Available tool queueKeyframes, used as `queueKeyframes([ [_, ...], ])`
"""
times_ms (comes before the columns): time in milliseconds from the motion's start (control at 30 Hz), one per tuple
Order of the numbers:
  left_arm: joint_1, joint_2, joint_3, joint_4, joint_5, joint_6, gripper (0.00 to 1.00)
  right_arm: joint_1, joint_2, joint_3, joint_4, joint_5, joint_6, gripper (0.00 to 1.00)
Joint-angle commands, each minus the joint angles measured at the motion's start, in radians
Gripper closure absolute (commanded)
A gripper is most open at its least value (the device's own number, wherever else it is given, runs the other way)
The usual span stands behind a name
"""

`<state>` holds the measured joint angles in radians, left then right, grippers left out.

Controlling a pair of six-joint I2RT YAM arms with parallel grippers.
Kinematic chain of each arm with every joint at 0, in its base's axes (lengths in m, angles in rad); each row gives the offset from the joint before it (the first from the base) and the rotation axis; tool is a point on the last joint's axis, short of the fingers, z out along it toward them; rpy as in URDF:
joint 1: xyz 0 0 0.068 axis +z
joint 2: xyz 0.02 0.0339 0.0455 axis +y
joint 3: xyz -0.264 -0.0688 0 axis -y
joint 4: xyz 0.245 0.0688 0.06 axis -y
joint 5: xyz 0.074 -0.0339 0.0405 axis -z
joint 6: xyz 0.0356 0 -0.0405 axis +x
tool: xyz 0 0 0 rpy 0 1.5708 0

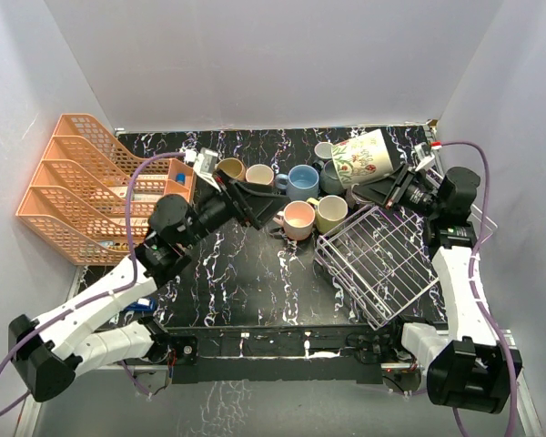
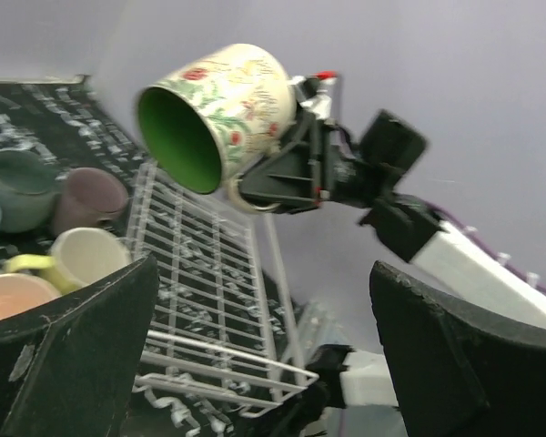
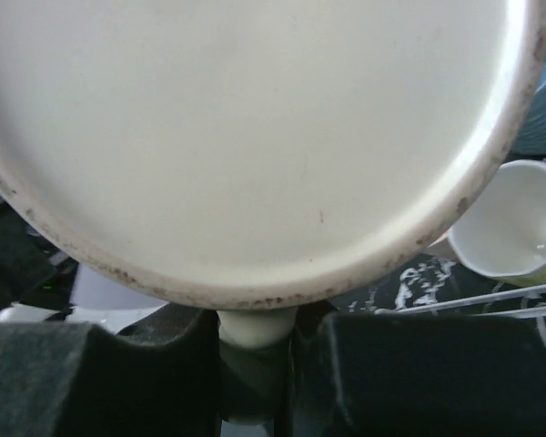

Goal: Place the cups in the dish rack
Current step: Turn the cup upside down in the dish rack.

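Note:
The floral mug's opening points sideways above the other cups, so my right gripper will next tilt to turn the mug upside down, lower it into the empty rack's far corner (image 1: pixel 406 212) and let go.
My right gripper (image 1: pixel 393 187) is shut on the handle (image 3: pixel 255 328) of a floral cream mug with a green inside (image 1: pixel 364 157). It holds the mug tilted in the air above the other mugs, beside the white wire dish rack (image 1: pixel 378 259). The mug's base (image 3: pixel 255 137) fills the right wrist view. My left gripper (image 1: pixel 259 205) is open and empty, next to the peach mug (image 1: pixel 298 218). Its view shows the floral mug (image 2: pixel 218 109) and the rack (image 2: pixel 209 273). Tan (image 1: pixel 229 168), pink (image 1: pixel 259 175), blue (image 1: pixel 302 180), grey-teal (image 1: pixel 332 177) and pale yellow (image 1: pixel 330 212) mugs stand on the table.
An orange tiered tray organizer (image 1: pixel 82 191) stands at the far left. A mauve mug (image 2: pixel 89 196) sits behind the pale yellow one (image 2: pixel 82 255). A small grey mug (image 1: pixel 324 150) is at the back. White walls close in the table on three sides.

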<state>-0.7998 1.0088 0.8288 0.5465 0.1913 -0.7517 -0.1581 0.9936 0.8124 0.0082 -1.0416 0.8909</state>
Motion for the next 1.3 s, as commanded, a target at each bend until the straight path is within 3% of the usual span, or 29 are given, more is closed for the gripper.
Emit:
queueKeyframes([
  [0, 0.081, -0.012, 0.205, -0.495, 0.001, 0.220, 0.03, -0.055, -0.092, 0.133, -0.047, 0.082, -0.321, 0.92],
  [133, 0.165, 0.066, 0.378, -0.764, 0.065, 0.363, 0.03, -0.118, -0.116, 0.146, -0.117, 0.125, -0.420, 0.92],
  [267, 0.236, 0.079, 0.371, -0.847, 0.084, 0.452, 0.03, -0.164, -0.133, 0.181, -0.207, 0.200, -0.539, 0.92],
  [533, 0.283, -0.034, 0.097, -0.748, -0.017, 0.574, 0.03, -0.217, -0.141, 0.237, -0.339, 0.358, -0.747, 0.92],
  [800, 0.285, -0.191, -0.128, -0.639, -0.031, 0.651, 0.03, -0.259, -0.121, 0.213, -0.344, 0.447, -0.815, 0.92],
  [1000, 0.286, -0.214, -0.159, -0.667, -0.050, 0.671, 0.03, -0.333, -0.103, 0.182, -0.318, 0.459, -0.862, 0.92],
  [1267, 0.286, -0.217, -0.173, -0.678, -0.049, 0.669, 0.03, -0.546, -0.041, 0.113, -0.237, 0.370, -0.912, 0.92],
])
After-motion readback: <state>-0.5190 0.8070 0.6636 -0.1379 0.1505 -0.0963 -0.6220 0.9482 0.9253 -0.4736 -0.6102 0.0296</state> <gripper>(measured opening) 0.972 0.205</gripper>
